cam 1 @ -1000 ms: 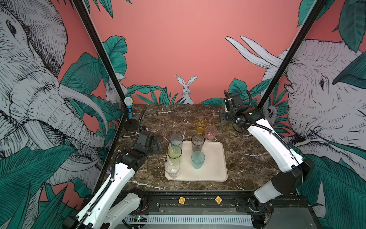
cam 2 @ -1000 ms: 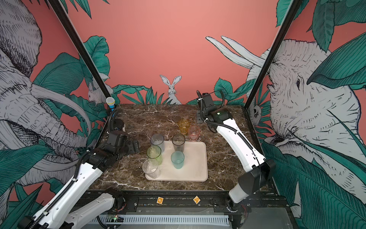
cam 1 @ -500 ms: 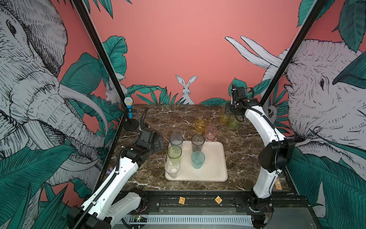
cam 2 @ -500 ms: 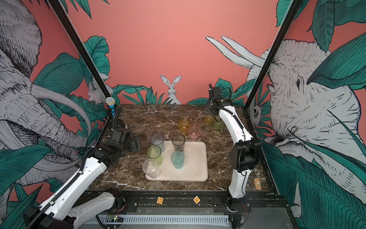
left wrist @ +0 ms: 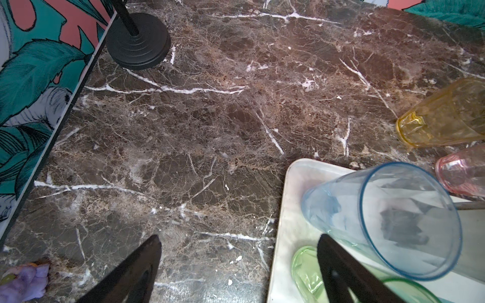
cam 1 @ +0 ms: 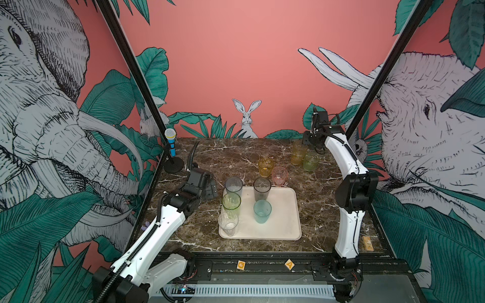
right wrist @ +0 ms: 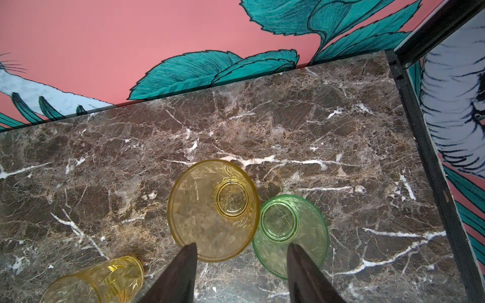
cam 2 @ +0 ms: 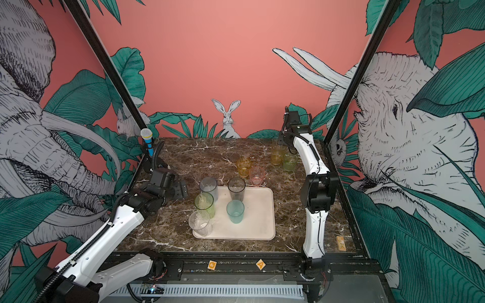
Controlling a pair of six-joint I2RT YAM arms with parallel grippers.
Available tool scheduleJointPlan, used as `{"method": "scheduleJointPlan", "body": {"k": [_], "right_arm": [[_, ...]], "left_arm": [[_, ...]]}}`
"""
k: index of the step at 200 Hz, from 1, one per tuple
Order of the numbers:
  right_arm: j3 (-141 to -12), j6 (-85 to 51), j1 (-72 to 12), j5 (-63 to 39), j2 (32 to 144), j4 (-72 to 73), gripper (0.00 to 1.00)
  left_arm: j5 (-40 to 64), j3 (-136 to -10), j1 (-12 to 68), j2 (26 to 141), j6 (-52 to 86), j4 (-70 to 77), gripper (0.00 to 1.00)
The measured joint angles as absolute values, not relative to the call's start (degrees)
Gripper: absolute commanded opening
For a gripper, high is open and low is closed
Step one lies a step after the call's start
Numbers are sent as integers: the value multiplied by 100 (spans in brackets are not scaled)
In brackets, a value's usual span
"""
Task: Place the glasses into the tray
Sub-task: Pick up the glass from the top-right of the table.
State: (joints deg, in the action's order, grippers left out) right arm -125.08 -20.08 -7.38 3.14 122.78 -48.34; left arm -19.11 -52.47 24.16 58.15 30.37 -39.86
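Observation:
The robot's right gripper should next move down astride the tall yellow glass's rim (right wrist: pixel 257 227), beside the short green glass (right wrist: pixel 291 230).
The cream tray (cam 1: pixel 284 210) (cam 2: pixel 259 212) carries a pale blue (cam 1: pixel 233 185), a smoky brown (cam 1: pixel 262 189), a tall green (cam 1: pixel 231 203), a clear (cam 1: pixel 228 223) and a teal glass (cam 1: pixel 262 211). On the marble behind it stand an amber (cam 1: pixel 265 166) and a pink glass (cam 1: pixel 280 176). A tall yellow (cam 1: pixel 298 153) (right wrist: pixel 212 210) and a short green glass (cam 1: pixel 311 161) (right wrist: pixel 291 230) touch at the back right. My right gripper (cam 1: pixel 307 139) (right wrist: pixel 240 251) hangs open above that pair, holding nothing. Left of the tray's far corner, my left gripper (cam 1: pixel 208 189) (left wrist: pixel 239 238) is open and empty.
A blue toy microphone (cam 1: pixel 170 143) stands on a black round base (left wrist: pixel 137 42) at the back left edge. A purple scrap (left wrist: pixel 25 282) lies by the left wall. A small wooden block (cam 1: pixel 367 242) lies near the front right. Black frame posts border both sides.
My right arm swung lower toward the back right corner, to hang over the yellow and short green glasses. My left gripper crept a little nearer the tray.

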Motion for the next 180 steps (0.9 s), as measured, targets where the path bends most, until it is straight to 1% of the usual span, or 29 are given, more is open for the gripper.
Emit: {"method": "scheduleJointPlan", "body": {"k": [42,90,158,180], "right_arm": [[-12903,-2008,-642,226,12768,-4956,57],[-13096,-2005,-565,163,13093,-5076,55],[-13190,-2005,-454,78,13288,-5170,48],[-13214,-1999,-447,56,13319,-5179,42]], "left_arm": [[-1911,-5247,2416,5889,3037,-3940,93],[-1907,-5247,2416,5955,3037,-3905,93],[-1890,-5249,2416,6003,3039,-3900,93],[-1890,-5249,2416,6003,3039,-3900,93]]}}
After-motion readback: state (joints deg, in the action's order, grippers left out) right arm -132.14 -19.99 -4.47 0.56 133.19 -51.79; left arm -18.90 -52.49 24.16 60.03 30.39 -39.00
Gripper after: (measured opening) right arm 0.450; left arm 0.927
